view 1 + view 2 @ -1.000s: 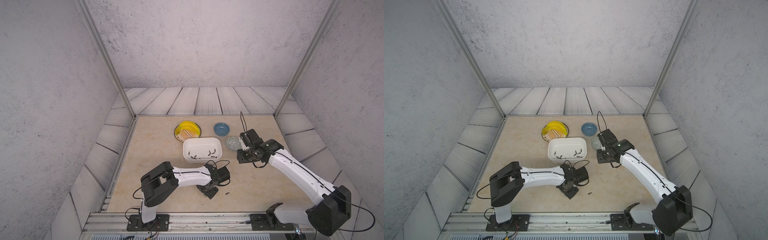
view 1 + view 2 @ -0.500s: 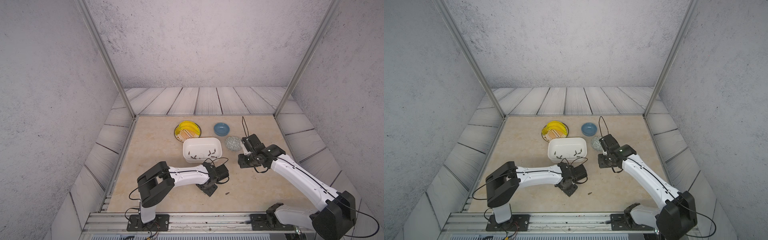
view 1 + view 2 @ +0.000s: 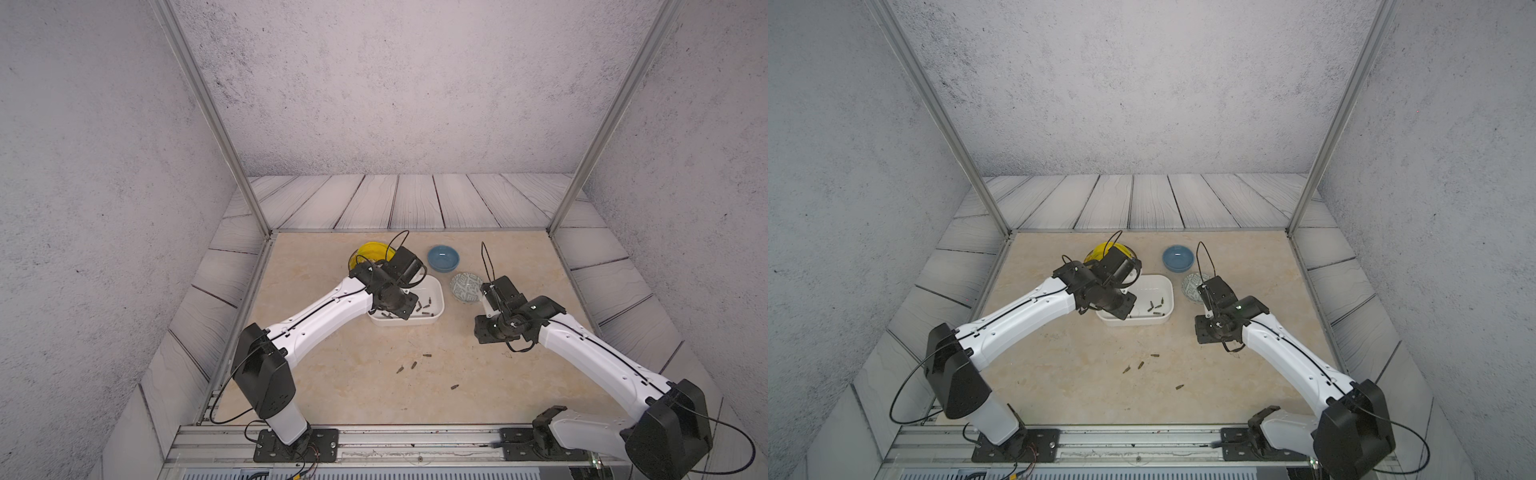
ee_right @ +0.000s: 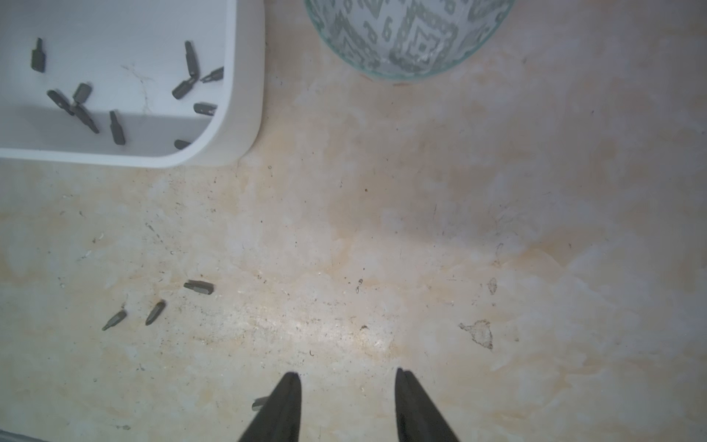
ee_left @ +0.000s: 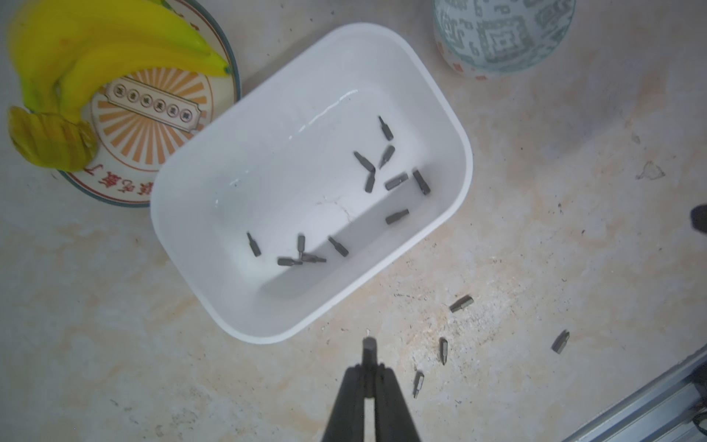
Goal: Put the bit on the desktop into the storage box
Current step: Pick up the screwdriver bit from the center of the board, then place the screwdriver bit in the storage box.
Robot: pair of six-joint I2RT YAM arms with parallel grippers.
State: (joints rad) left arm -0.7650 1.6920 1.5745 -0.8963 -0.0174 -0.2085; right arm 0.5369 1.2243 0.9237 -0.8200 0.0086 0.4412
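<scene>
My left gripper should next move outward over the box's bare middle (image 3: 1140, 297) (image 5: 318, 206) and let go of the bit, because the bit between my fingers hangs by the near rim of the storage box.
Over the near left part of the white storage box (image 3: 438, 296) hangs my left gripper (image 3: 405, 309), shut on a small dark bit (image 5: 369, 346) that sticks out past its tips (image 5: 369, 369). The box (image 5: 463, 153) holds several bits. On the beige desktop (image 3: 332, 374) in front of it lie several loose bits: three close together (image 3: 414, 365) and one nearer the front (image 3: 454, 387). My right gripper (image 3: 484, 332) hovers low to the right of the box, open (image 4: 346, 377) and empty. One bit (image 4: 259, 403) peeks out beside its finger.
A plate with yellow bananas (image 3: 370, 251) stands behind the box, half hidden by my left wrist. A blue bowl (image 3: 443, 257) and a grey-patterned bowl (image 3: 465, 286) are at the back right, the patterned one close to my right wrist. A metal rail (image 3: 415, 440) runs along the front.
My left gripper has risen from the desktop in front of the box and moved back over the box, still shut. My right gripper has drifted slightly toward the front.
</scene>
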